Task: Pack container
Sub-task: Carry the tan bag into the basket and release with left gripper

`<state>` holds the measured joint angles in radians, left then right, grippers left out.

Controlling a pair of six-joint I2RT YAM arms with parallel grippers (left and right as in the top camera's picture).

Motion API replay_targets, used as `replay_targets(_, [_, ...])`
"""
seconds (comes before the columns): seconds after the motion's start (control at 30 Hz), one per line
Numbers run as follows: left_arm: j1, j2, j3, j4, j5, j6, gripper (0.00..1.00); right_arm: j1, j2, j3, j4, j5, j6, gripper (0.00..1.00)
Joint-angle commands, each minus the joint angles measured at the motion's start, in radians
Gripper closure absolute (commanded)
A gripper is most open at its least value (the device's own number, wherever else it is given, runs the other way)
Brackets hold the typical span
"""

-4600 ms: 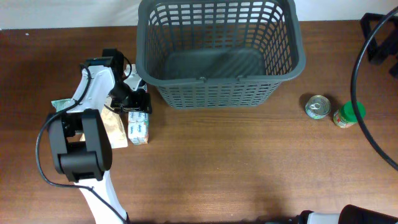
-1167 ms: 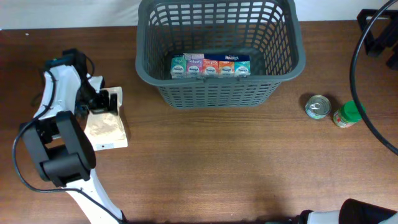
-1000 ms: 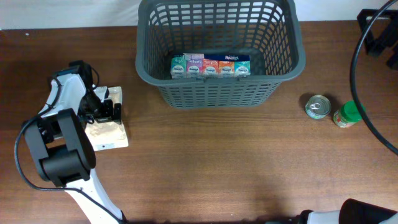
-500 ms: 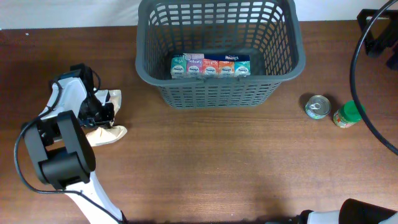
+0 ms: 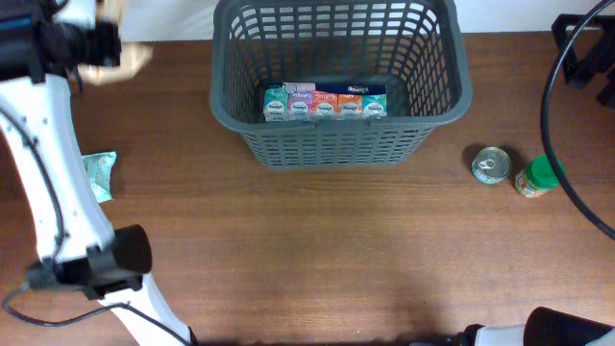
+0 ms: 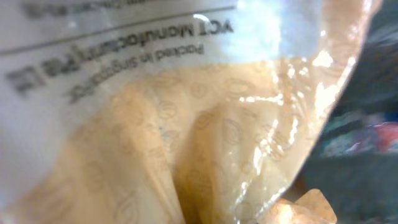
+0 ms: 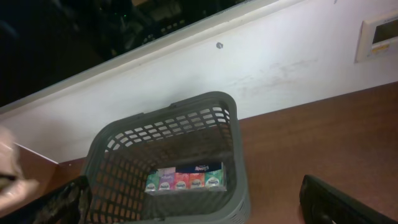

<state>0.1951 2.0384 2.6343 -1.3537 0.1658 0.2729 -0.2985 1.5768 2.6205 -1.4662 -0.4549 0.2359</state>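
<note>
I will swing my left gripper to the right in the overhead view next, over the basket, and then down beside the tissue packs (image 5: 326, 103). The bag (image 6: 186, 137) is still hanging outside.
The container (image 5: 338, 135), a big dark grey lattice basket, stands at the back centre of the table and holds a row of colourful tissue packs (image 5: 326, 103). High above the table's far left, my left gripper (image 5: 88, 44) is shut on a clear bag of tan powder (image 5: 123, 60), left of the basket. That bag (image 6: 186, 137) fills the left wrist view and hides the fingers. My right gripper (image 7: 196, 208) is open with nothing between its fingers, raised well above the table and looking down on the container (image 7: 236, 180) and the tissue packs (image 7: 185, 180).
A small tin can (image 5: 491, 164) and a green-lidded jar (image 5: 537, 178) stand right of the basket. A pale green packet (image 5: 99, 174) lies on the wood at the left. A black cable (image 5: 555, 106) loops at the right edge.
The left gripper closed on the bag of powder, lifted it off the table and carried it up and back. A green packet that lay beside it, hidden by the left arm, now shows. The right arm has not moved.
</note>
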Motion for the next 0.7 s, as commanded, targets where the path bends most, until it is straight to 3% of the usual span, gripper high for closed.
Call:
replay_targets(0.0, [-0.154, -0.066, 0.142, 0.052, 0.188, 0.262, 0.98, 0.003, 0.003, 0.000, 0.000, -0.008, 0.002, 0.01])
replay_targets(0.17, [-0.399, -0.052, 0.135, 0.066, 0.216, 0.649, 0.98, 0.003, 0.003, 0.000, -0.001, -0.008, 0.002, 0.01])
replay_targets(0.23, [-0.521, -0.023, 0.104, 0.071, 0.203, 0.881, 0.98, 0.003, 0.003, 0.000, 0.000, -0.008, 0.002, 0.01])
replay_targets(0.27, [-0.567, -0.003, 0.093, 0.080, 0.188, 0.940, 0.98, 0.003, 0.003, 0.000, 0.000, -0.008, 0.002, 0.01])
replay_targets(0.4, [-0.669, 0.125, 0.052, 0.114, 0.148, 0.959, 0.98, 0.003, 0.003, 0.000, 0.000, -0.008, 0.002, 0.01])
replay_targets(0.53, [-0.686, 0.266, 0.044, 0.120, 0.146, 0.958, 0.98, 0.003, 0.003, 0.000, -0.001, -0.008, 0.002, 0.01])
replay_targets(0.67, [-0.686, 0.375, 0.044, 0.105, 0.140, 0.849, 0.98, 0.003, 0.003, 0.000, 0.000, -0.008, 0.002, 0.01])
